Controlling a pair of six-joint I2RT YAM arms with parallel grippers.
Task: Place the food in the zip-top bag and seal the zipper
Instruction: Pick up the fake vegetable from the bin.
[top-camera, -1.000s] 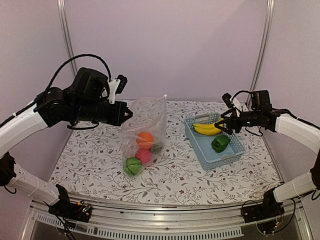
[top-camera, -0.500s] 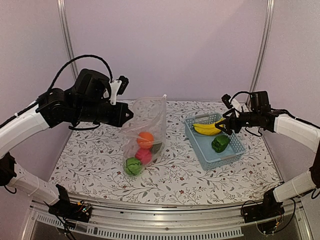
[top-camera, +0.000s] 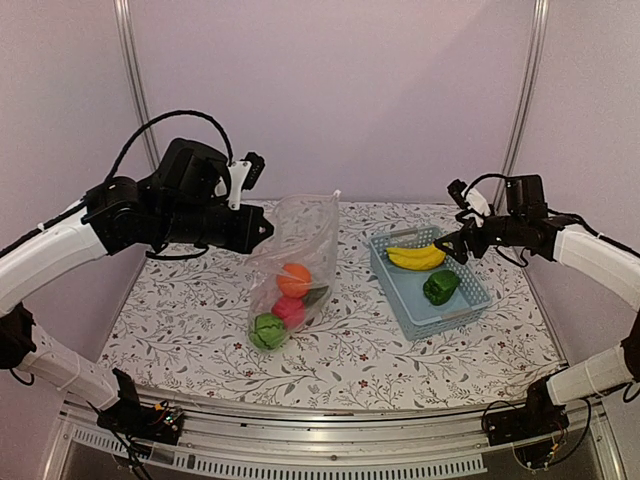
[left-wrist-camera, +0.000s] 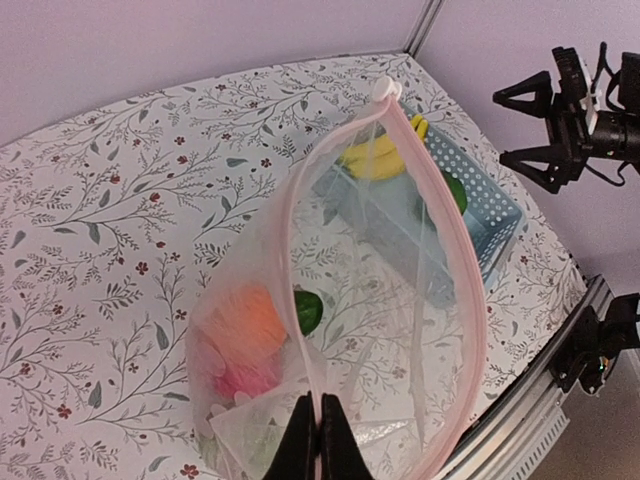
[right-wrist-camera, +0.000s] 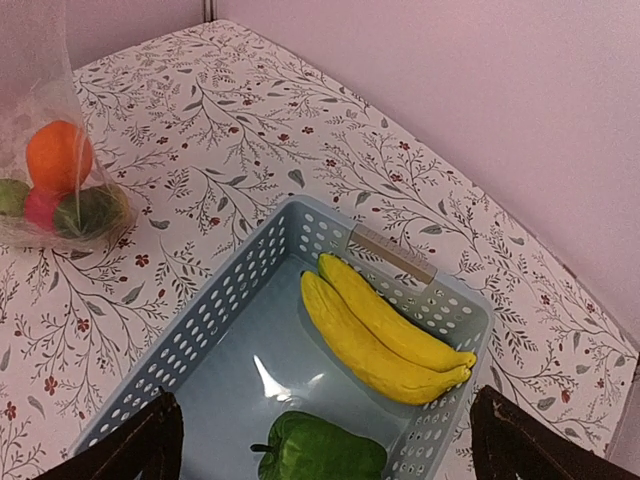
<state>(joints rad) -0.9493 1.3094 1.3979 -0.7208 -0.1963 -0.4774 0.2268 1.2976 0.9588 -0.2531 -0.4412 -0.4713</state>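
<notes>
The pepper is down in the basket, apart from the bananas. My right gripper should next tilt and lower its open fingers into the basket on both sides of the green pepper (top-camera: 439, 287) (right-wrist-camera: 320, 449) and close.
My left gripper (top-camera: 258, 228) (left-wrist-camera: 319, 440) is shut on the mouth edge of the clear zip-top bag (top-camera: 292, 270) and holds it up open. The pale pink zipper (left-wrist-camera: 452, 240) loops round the open mouth. Inside the bag lie an orange (top-camera: 293, 280), a pink-red fruit (top-camera: 290, 311), a round green ball (top-camera: 266, 331) and a mango (top-camera: 315, 296). The yellow bananas (top-camera: 416, 257) (right-wrist-camera: 385, 332) and green pepper (top-camera: 439, 287) (right-wrist-camera: 320, 449) lie in the light-blue basket (top-camera: 470, 304). My right gripper (top-camera: 455, 245) (right-wrist-camera: 330, 440) is open above the basket.
The floral tablecloth (top-camera: 180, 320) covers the table. Metal posts (top-camera: 132, 70) stand at the back corners, with a purple wall behind. The table's front rail (top-camera: 330, 450) runs along the near edge.
My left gripper has shifted right and lowered the bag's mouth a little. My right gripper has risen slightly above the basket.
</notes>
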